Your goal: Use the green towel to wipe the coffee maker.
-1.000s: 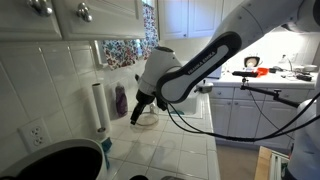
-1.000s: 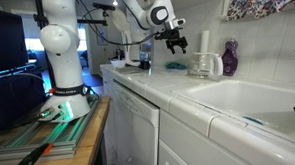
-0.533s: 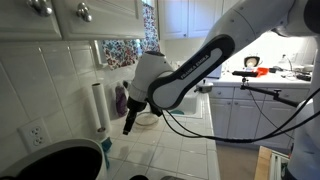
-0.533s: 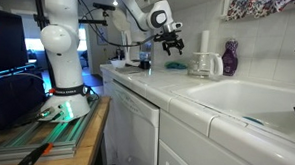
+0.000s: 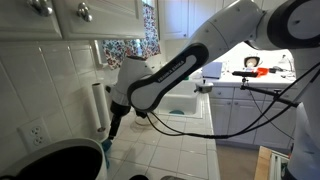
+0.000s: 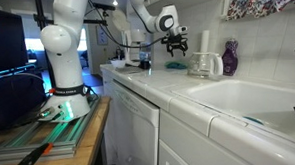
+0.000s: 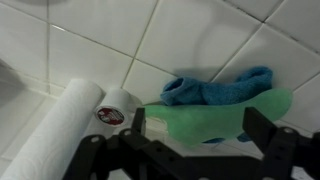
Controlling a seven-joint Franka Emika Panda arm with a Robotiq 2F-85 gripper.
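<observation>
My gripper is above the green towel, which lies farther outward. Next it needs to lower its open fingers outward and pinch the middle of the crumpled cloth (image 7: 208, 121).
The green towel (image 7: 215, 118) lies crumpled on the white tiled counter against the wall, in the wrist view. A blue towel (image 7: 215, 87) lies bunched right behind it. My gripper (image 7: 200, 137) hangs open above the green towel, and its two dark fingers (image 7: 262, 130) straddle the towel without touching it. In an exterior view the gripper (image 6: 176, 39) hovers just short of the clear glass coffee maker (image 6: 201, 64). In an exterior view the arm hides the coffee maker, and the gripper (image 5: 115, 125) points down beside the paper roll.
A white paper-towel roll (image 7: 65, 125) lies close beside the towels, with a small round cap (image 7: 113, 110) next to it. A purple bottle (image 6: 230, 58) stands behind the coffee maker. A sink (image 6: 249, 101) is set into the counter. A black round bin (image 5: 60, 160) sits nearby.
The arm has swung and come lower, away from the coffee maker and towards the paper roll and the towels. The jaws have stayed open.
</observation>
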